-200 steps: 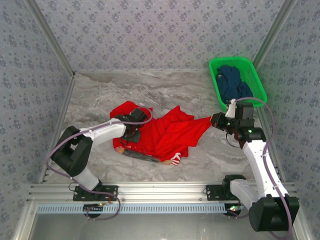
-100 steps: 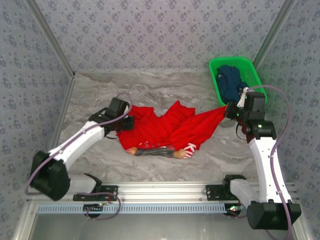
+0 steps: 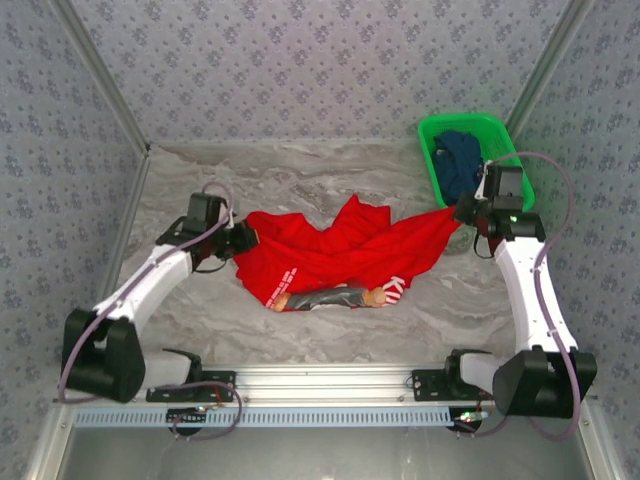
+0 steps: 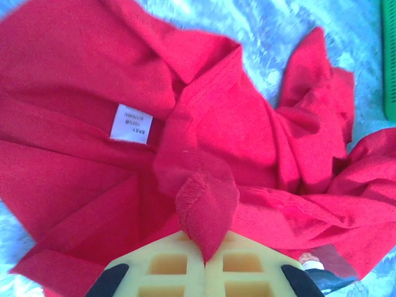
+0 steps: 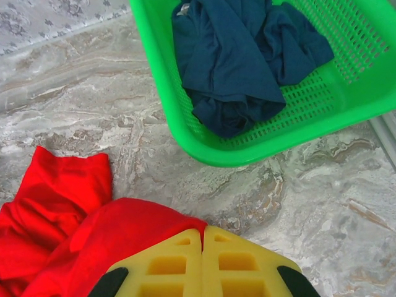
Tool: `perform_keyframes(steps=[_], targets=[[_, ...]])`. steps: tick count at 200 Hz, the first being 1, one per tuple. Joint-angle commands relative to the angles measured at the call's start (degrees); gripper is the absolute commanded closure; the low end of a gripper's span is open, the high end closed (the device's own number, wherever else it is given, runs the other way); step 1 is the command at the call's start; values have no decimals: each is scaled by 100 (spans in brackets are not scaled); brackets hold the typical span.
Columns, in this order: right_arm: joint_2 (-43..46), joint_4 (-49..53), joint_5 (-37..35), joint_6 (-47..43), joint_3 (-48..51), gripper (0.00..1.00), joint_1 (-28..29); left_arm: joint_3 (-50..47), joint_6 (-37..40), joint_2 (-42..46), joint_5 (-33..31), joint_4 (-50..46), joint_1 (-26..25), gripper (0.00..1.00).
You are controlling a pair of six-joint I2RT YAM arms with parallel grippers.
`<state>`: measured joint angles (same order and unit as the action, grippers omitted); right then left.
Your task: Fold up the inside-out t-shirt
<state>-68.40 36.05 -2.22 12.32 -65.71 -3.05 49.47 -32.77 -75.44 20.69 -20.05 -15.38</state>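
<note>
Next, my left gripper moves back and down to get the raised fold down by the white lettering nearer my base, then releases it.
The inside-out t-shirt (image 3: 340,255) is bright red and lies mostly on the marble table, its two ends lifted by the grippers, its lower edge with the cartoon print (image 3: 335,298) toward the front. My left gripper (image 3: 243,238) is shut on a pinch of its left edge; in the left wrist view a ribbed fold (image 4: 207,204) pokes out from the closed yellow fingers (image 4: 167,266), with a white care label (image 4: 131,124) beyond. My right gripper (image 3: 463,212) is shut on the shirt's right corner (image 5: 142,229), next to the green basket.
A green plastic basket (image 3: 505,150) at the back right holds a dark navy-blue garment (image 5: 235,55). Its near rim (image 5: 247,151) lies just beyond my right fingers. Patterned walls enclose the table on three sides; bare marble lies at the front (image 3: 200,330).
Both grippers have moved outward and back, spreading the red shirt wider. The left arm swung left, the right rose toward the basket. The printed edge shifted right.
</note>
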Motion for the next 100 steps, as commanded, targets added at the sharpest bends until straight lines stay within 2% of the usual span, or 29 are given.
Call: perform_keyframes(steps=[1,15,34,68,89,100], targets=[[-116,-134,-63,-98,-39,100,72,38,-48,-354,278,612,17,94],[-220,-134,-71,-107,-58,100,101,128,45,-572,122,557,25,94],[-209,-134,-99,-107,-52,100,121,-91,40,-439,-24,381,17,100],[175,202,-43,-133,131,100,121,-1333,-234,1172,-408,-532,9,100],[433,324,-71,-71,250,100,127,-1988,-621,2015,-397,-1248,-7,100],[509,358,-72,-78,286,100,121,-2302,-949,2294,-360,-1243,-145,100]])
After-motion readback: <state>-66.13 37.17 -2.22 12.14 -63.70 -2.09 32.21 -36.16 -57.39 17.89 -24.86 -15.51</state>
